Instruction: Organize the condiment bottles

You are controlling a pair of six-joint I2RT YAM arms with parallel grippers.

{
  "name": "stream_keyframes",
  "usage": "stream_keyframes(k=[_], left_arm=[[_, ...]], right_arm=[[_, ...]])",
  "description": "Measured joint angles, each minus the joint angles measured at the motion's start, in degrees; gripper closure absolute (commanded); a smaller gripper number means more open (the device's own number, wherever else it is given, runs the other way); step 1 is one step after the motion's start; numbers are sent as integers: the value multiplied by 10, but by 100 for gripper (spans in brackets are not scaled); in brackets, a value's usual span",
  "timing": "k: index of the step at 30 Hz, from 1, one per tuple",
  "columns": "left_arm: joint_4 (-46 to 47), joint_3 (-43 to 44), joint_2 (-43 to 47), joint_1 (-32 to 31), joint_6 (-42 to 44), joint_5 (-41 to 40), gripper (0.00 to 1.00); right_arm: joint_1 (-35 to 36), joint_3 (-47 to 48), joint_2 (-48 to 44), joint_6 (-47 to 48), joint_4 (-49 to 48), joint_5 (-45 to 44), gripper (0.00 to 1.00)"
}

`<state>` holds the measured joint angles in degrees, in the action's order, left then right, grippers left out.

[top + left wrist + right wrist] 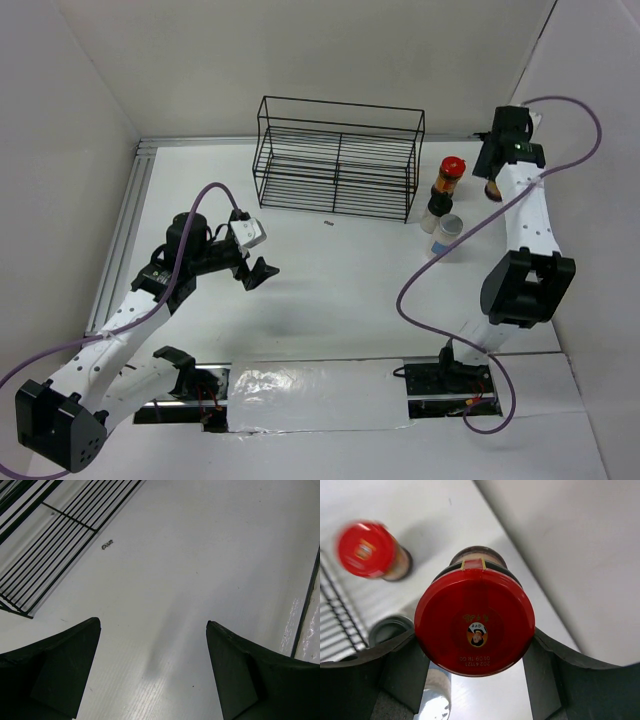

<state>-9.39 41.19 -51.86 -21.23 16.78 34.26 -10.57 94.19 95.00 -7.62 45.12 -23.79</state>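
Note:
I should carry the amber-brown bottle by the wall across to the left in the top view with my right gripper and release it on the rack's empty end by the other bottles.
My right gripper (492, 184) is shut on an amber-brown bottle with a red cap (474, 626), at the far right by the wall; its fingers (547, 670) press the cap from both sides. A second red-capped amber bottle (451, 172) stands just right of the wire rack and also shows in the right wrist view (366, 549). In front of it stand the black-capped bottle (437, 206) and the white-capped bottle (446, 233). My left gripper (258, 270) is open and empty above bare table (153, 625) at centre left.
A black wire rack (338, 160) stands at the back centre; its corner shows in the left wrist view (45, 540). A tiny dark scrap (328, 224) lies in front of it. White walls close in the left, back and right sides.

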Motion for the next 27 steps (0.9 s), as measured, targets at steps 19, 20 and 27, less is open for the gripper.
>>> stream_keyframes(k=[19,20,27], left_arm=[[3,-4,1,1,-36,-81,1],[3,-4,2,1,-36,-83,1],[-1,-4,9,5,-36,-89,1]], right_arm=[[341,269,61,50,73,74,100],[342,269,64,50,74,81,100],[326,278,132,33,96,74,100]])
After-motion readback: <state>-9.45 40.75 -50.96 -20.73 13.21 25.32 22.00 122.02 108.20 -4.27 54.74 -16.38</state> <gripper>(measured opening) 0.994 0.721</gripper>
